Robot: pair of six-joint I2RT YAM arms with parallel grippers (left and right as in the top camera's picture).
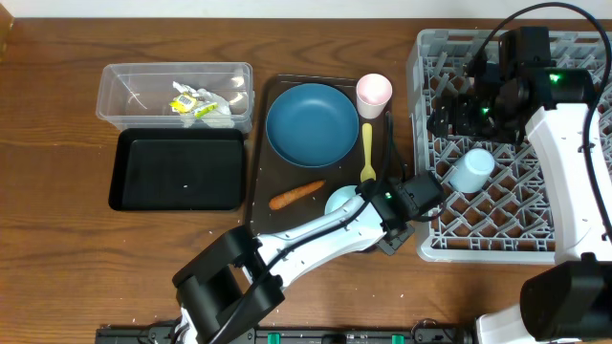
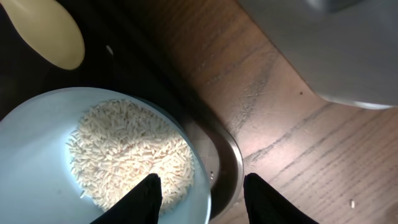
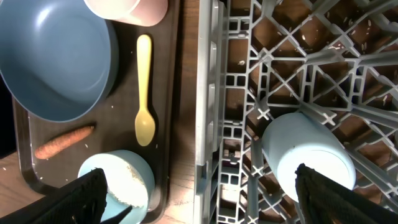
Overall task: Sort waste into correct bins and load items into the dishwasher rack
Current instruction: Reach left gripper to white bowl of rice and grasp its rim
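Note:
My left gripper is above the bowl's rim [image 2: 198, 186] beside the tray's corner, and next it will lower slightly to it and close.
The white-and-pale-blue bowl [image 1: 339, 201] sits at the front right of the brown serving tray [image 1: 258, 172] and holds loose white rice [image 2: 130, 149]. My left gripper [image 2: 202, 194] is open and straddles the bowl's right rim [image 2: 198, 186], one finger over the rice and one outside. My right gripper [image 3: 208, 199] is wide open and empty, high over the left edge of the grey dishwasher rack [image 1: 516, 239]. The light blue cup [image 1: 471, 170] lies in the rack. The blue plate [image 1: 312, 122], pink cup [image 1: 374, 94], yellow spoon [image 1: 367, 148] and carrot [image 1: 296, 194] are on the tray.
The clear tub [image 1: 124, 91] at the back left holds crumpled paper and yellow scraps [image 1: 196, 100]. The shallow black tray [image 1: 177, 170] lies in front of it. A narrow strip of bare table separates the serving tray from the rack [image 3: 249, 81].

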